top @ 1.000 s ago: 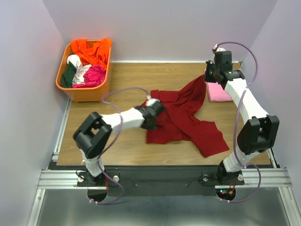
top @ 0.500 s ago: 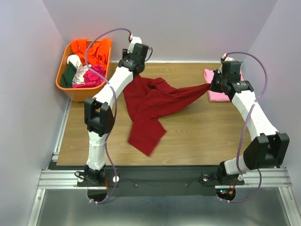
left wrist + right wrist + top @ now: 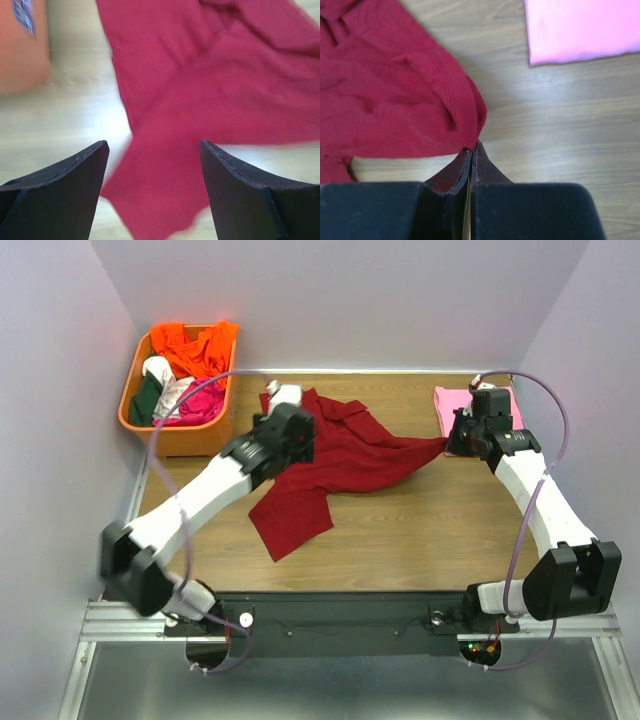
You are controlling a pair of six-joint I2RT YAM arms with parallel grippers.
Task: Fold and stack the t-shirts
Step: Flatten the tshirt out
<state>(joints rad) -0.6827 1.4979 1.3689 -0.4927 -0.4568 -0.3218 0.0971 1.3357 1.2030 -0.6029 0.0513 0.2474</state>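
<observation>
The near corner of the maroon t-shirt's trailing part is below my left gripper, toward my base, so I should move my left gripper back and down onto that corner.
The maroon t-shirt [image 3: 345, 455] lies crumpled across the middle of the wooden table, one part trailing toward the near left. My left gripper [image 3: 290, 435] hangs above its left part, open, and the shirt [image 3: 210, 95] shows below with nothing between the fingers [image 3: 75, 170]. My right gripper [image 3: 450, 445] is shut on the shirt's right tip, and its hem [image 3: 465, 125] is pinched at the jaw tips of that gripper [image 3: 474, 145]. The folded pink t-shirt [image 3: 455, 405] lies flat at the far right, partly behind the right arm; the right wrist view shows that pink t-shirt [image 3: 580, 30] beyond the gripper.
An orange basket [image 3: 135, 418] full of mixed clothes stands at the far left corner, close to the left gripper; its wall [image 3: 22, 55] shows in the left wrist view. Purple walls close in the table on three sides.
My left gripper has let go of the maroon shirt and opened, drawing back from the far edge. The shirt has dropped onto the table. My right gripper kept its hold.
</observation>
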